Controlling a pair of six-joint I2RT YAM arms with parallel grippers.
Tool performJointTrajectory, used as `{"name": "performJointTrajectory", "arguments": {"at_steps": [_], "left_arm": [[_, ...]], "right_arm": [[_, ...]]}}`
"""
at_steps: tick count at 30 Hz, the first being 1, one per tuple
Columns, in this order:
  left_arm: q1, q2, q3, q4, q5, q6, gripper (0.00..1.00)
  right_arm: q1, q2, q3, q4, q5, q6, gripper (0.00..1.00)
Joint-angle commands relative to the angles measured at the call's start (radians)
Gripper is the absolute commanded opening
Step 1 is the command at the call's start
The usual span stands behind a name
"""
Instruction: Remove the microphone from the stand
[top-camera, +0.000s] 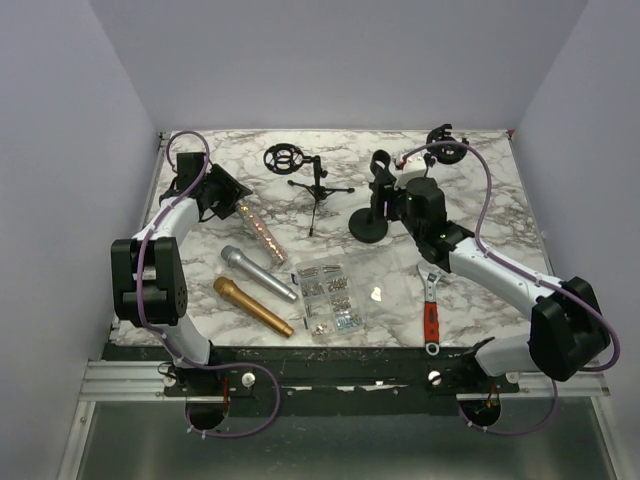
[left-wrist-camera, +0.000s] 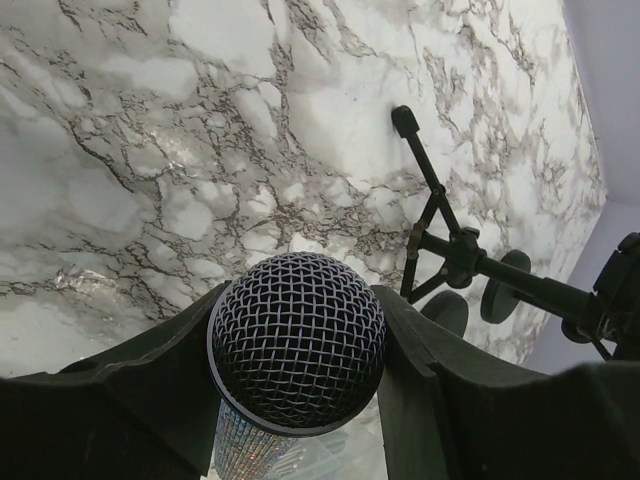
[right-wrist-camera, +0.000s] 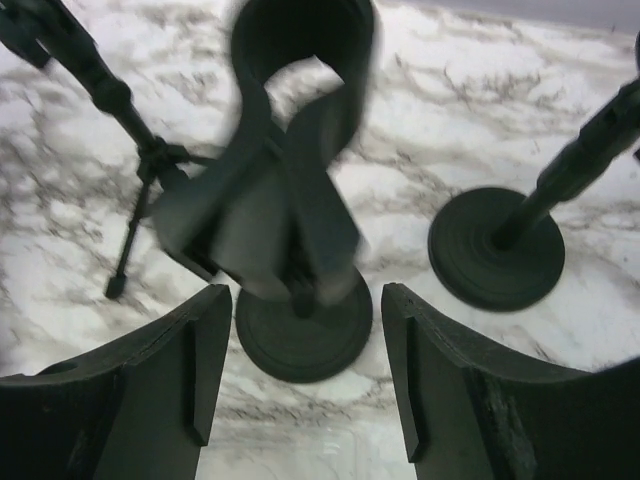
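My left gripper will next lower the microphone's mesh head onto the clear patch of bare marble below my fingertips and release it.
A glitter-bodied microphone (top-camera: 259, 229) with a black mesh head (left-wrist-camera: 296, 352) is held slanted, head up off the marble table, at the left. My left gripper (top-camera: 224, 197) is shut on its head, with a finger on either side in the left wrist view (left-wrist-camera: 297, 300). A black round-base stand (top-camera: 369, 224) holds an empty clip (right-wrist-camera: 300, 60) at its top. My right gripper (top-camera: 392, 206) is open and empty just above that stand's base (right-wrist-camera: 305, 335), with the clip in front of its fingers (right-wrist-camera: 205, 350).
A small tripod stand (top-camera: 318, 186) and a shock mount ring (top-camera: 284, 157) are at the back centre. A second round-base stand (right-wrist-camera: 497, 250) is at the back right. A silver microphone (top-camera: 258, 272), a gold microphone (top-camera: 252, 306), a clear screw box (top-camera: 330, 295) and a red-handled wrench (top-camera: 431, 312) lie in front.
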Motion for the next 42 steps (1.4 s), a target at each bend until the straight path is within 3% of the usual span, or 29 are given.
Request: {"name": "performJointTrajectory", "arguments": {"at_steps": [1,8,19,29,37,42], "left_arm": [[0.01,0.018,-0.02,-0.004,-0.018,-0.028,0.09],[0.01,0.047,-0.017,-0.045,-0.018,-0.033,0.16],[0.011,0.056,-0.005,-0.083,-0.037,-0.03,0.43],[0.015,0.06,-0.009,-0.089,-0.036,-0.038,0.58],[0.016,0.053,-0.014,-0.098,-0.034,-0.05,0.68],[0.017,0.032,-0.013,-0.101,-0.042,-0.043,0.69]], "right_arm": [[-0.013,0.007,-0.04,-0.134,0.017,0.02,0.69],[-0.013,0.026,0.0,-0.146,0.005,0.033,0.74],[-0.013,-0.078,-0.003,-0.147,-0.017,0.07,0.79],[-0.013,-0.137,-0.028,-0.144,-0.001,0.071,0.8],[-0.014,-0.158,-0.041,-0.146,0.012,0.067,0.8],[-0.013,-0.166,-0.047,-0.146,0.015,0.068,0.8]]}}
